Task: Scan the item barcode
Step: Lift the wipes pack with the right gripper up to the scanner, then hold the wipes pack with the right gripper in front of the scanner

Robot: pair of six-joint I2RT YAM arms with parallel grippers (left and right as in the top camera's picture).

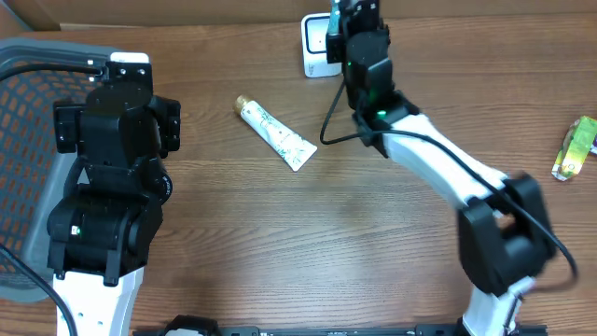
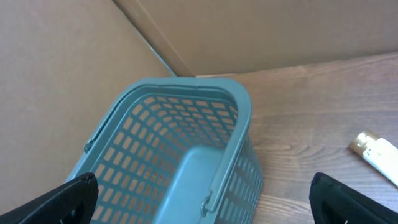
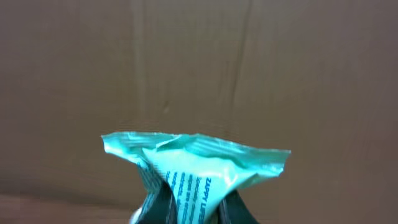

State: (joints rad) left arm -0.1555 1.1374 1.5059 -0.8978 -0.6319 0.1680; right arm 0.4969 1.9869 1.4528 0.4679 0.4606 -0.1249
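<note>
The packet in my right gripper sweeps over the white scanner (image 1: 318, 47) close beside it next, then goes down to the green packet's far end (image 1: 587, 125) and is released.
The item is a crumpled teal packet (image 3: 199, 165) with blue print, and my right gripper (image 3: 196, 200) is shut on its lower part, dark fingers (image 3: 163, 202) on either side. No barcode shows on the side I see. From overhead, the right gripper (image 1: 347, 21) holds the packet (image 1: 333, 21) at the far edge, right beside the white scanner (image 1: 318, 47). My left gripper (image 2: 202, 190) is open and empty above the teal basket (image 2: 161, 99).
A white tube with a gold cap (image 1: 275, 133) lies on the wooden table left of centre; its cap end (image 2: 376, 152) shows in the left wrist view. A green packet (image 1: 576, 147) lies at the right edge. The basket (image 1: 28, 93) fills the left side. Cardboard walls stand behind.
</note>
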